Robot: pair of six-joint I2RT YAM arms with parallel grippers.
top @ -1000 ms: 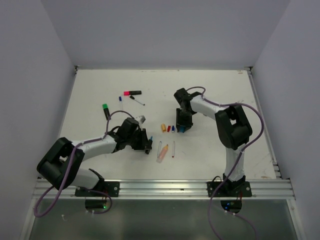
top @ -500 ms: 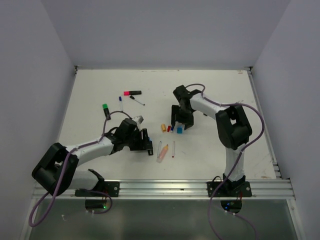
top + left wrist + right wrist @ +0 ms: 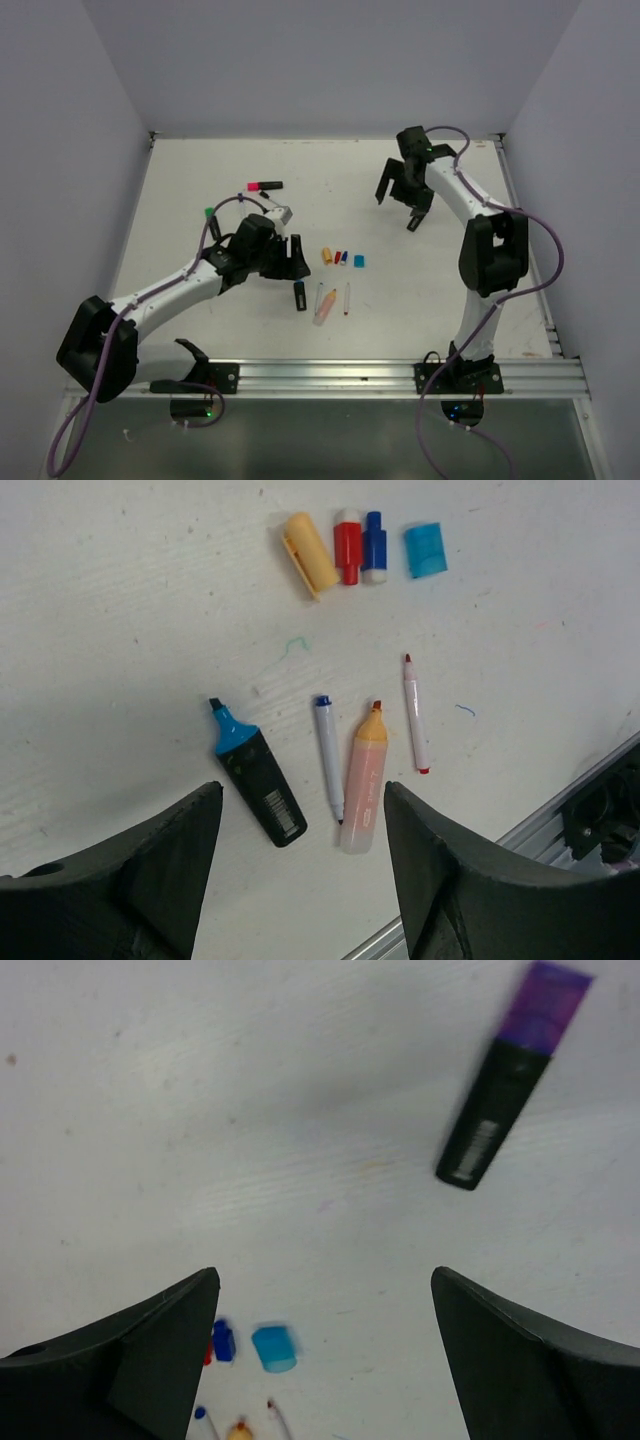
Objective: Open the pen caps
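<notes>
The right gripper goes to the right in the top view and down over the purple cap (image 3: 545, 1005) next, because that cap still sits on its black highlighter.
Four loose pen caps lie in a row mid-table: orange (image 3: 327, 256) (image 3: 310, 552), red (image 3: 347, 546), blue (image 3: 374, 547) and cyan (image 3: 359, 260) (image 3: 425, 549) (image 3: 274, 1347). Nearer the front lie uncapped pens: a black barrel with a blue tip (image 3: 300, 296) (image 3: 255, 775), a thin white pen (image 3: 328, 755), a peach barrel (image 3: 365, 780) and a thin red-tipped pen (image 3: 415, 715). My left gripper (image 3: 292, 262) (image 3: 302, 790) hangs open above them, empty. My right gripper (image 3: 398, 207) (image 3: 323, 1275) is open and empty at the far right. A black highlighter (image 3: 490, 1125) with its purple cap (image 3: 545, 1005) on lies beyond it.
A pink-capped highlighter (image 3: 265, 185) lies at the back left. A green-capped one (image 3: 210, 215) sits by my left arm's cable. White walls close the table on three sides, and a metal rail (image 3: 330, 375) runs along the near edge.
Both grippers opened. The right one let go of the cyan cap and swung away to the far right. The left one released the black barrel and drew back from it.
</notes>
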